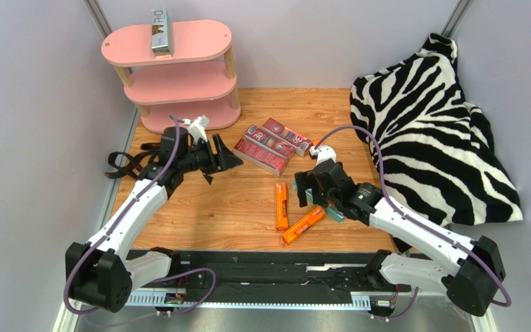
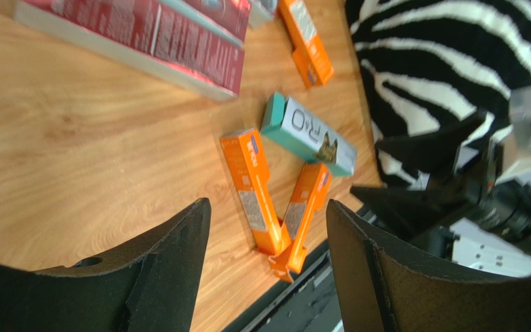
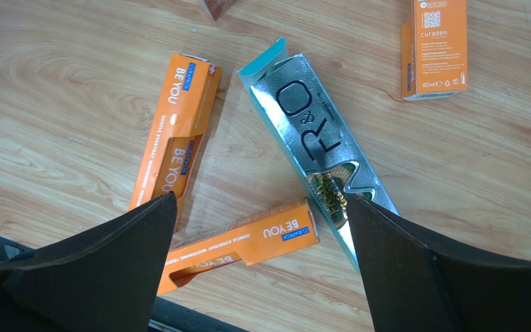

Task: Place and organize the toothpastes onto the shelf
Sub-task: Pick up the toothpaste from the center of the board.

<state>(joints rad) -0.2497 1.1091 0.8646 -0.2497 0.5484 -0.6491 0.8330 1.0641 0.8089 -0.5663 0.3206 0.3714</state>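
My right gripper moves down and outward astride the lettered far half of the silver-grey carton next, because an orange carton's end crowds its near half.
The pink shelf (image 1: 171, 69) stands at the back left, with one silver-grey toothpaste carton (image 1: 161, 31) lying on its top board. Three dark red cartons (image 1: 272, 145) lie together mid-table and also show in the left wrist view (image 2: 143, 34). Two orange cartons (image 1: 281, 205) (image 1: 303, 225) lie in a V near the front. A third orange carton (image 3: 433, 45) lies farther back. The second silver-grey carton (image 3: 313, 131) lies beside them. My right gripper (image 1: 313, 190) (image 3: 261, 200) is open and empty, just above the silver and orange cartons. My left gripper (image 1: 220, 158) (image 2: 267, 207) is open and empty, in front of the shelf.
A zebra-print cloth (image 1: 427, 131) covers the right side of the table. A black strap (image 1: 126, 164) lies at the left edge by the left arm. A black rail (image 1: 268, 266) runs along the near edge. Grey walls close in the back and sides.
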